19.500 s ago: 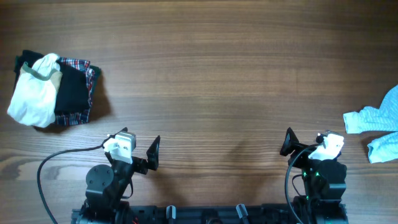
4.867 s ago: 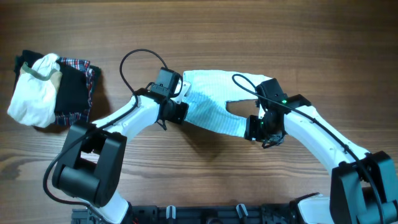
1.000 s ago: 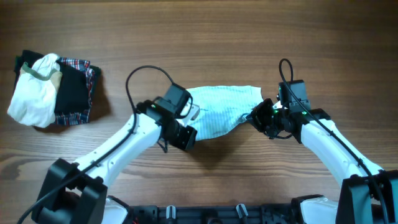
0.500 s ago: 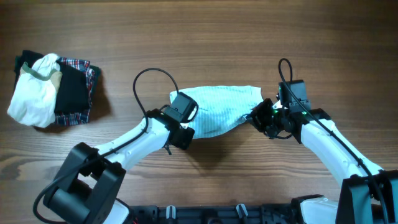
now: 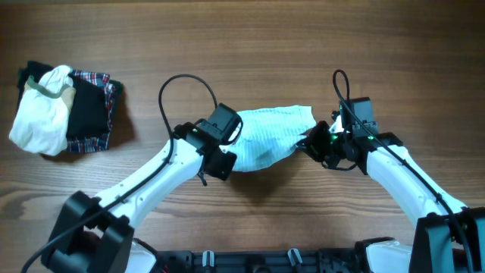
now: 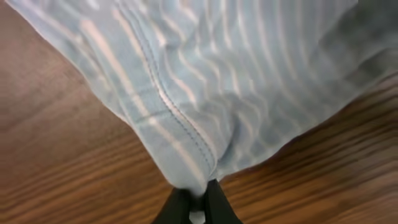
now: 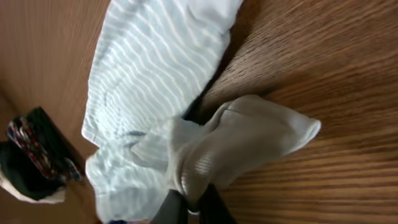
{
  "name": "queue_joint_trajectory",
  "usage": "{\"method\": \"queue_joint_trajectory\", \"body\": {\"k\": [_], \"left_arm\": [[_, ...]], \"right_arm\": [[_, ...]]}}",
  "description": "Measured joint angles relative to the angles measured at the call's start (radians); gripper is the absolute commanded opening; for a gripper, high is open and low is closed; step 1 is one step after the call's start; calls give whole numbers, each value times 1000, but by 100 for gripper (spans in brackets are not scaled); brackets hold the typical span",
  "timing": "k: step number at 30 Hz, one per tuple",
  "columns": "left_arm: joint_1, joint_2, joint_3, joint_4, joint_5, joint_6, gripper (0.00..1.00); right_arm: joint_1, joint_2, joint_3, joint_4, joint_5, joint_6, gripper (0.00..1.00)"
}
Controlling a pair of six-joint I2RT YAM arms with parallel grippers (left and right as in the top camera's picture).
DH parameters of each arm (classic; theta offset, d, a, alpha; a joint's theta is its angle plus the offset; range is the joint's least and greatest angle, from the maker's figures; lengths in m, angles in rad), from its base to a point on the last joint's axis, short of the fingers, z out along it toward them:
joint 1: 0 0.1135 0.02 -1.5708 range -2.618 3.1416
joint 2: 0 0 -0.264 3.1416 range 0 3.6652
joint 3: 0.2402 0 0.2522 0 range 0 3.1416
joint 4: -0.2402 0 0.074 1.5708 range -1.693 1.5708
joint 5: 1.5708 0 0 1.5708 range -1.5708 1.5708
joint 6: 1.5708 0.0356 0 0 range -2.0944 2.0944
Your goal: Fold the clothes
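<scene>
The robot's right gripper will next carry the clamped hem outward over the garment's striped body (image 5: pixel 276 127) (image 7: pixel 155 81) and release it there, since that body lies spread out beyond the hem.
A light blue striped garment (image 5: pixel 269 135) lies bunched in the middle of the table. My left gripper (image 5: pixel 225 161) is shut on its near left edge; in the left wrist view the striped cloth (image 6: pixel 224 87) rises from the pinched fingertips (image 6: pixel 198 198). At the garment's right end my right gripper (image 5: pixel 312 142) is shut on a folded hem. The right wrist view shows that hem (image 7: pixel 242 146) clamped between the fingers (image 7: pixel 191 205), with the striped body (image 7: pixel 155 81) spread beyond it.
A pile of clothes sits at the far left: a white item (image 5: pixel 42 117) on top of a dark and plaid one (image 5: pixel 91 112). It also appears at the left edge of the right wrist view (image 7: pixel 31 155). Bare wood surrounds the garment.
My left gripper has closed on the garment's near left edge and moved down and across. The right gripper has also closed and moved down and across.
</scene>
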Motion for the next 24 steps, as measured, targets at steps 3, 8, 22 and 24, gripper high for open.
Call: {"method": "queue_joint_trajectory", "body": {"k": [3, 8, 22, 24], "left_arm": [[24, -3, 1, 40, -8, -13, 4], [135, -3, 1, 128, -16, -54, 4], [237, -6, 1, 211, 4, -98, 4], [258, -22, 1, 220, 7, -109, 4]], "right_arm": [[0, 0, 0, 40, -24, -29, 4], [0, 0, 0, 140, -67, -20, 4], [0, 1, 0, 216, -84, 143, 4], [0, 1, 0, 216, -87, 146, 4]]}}
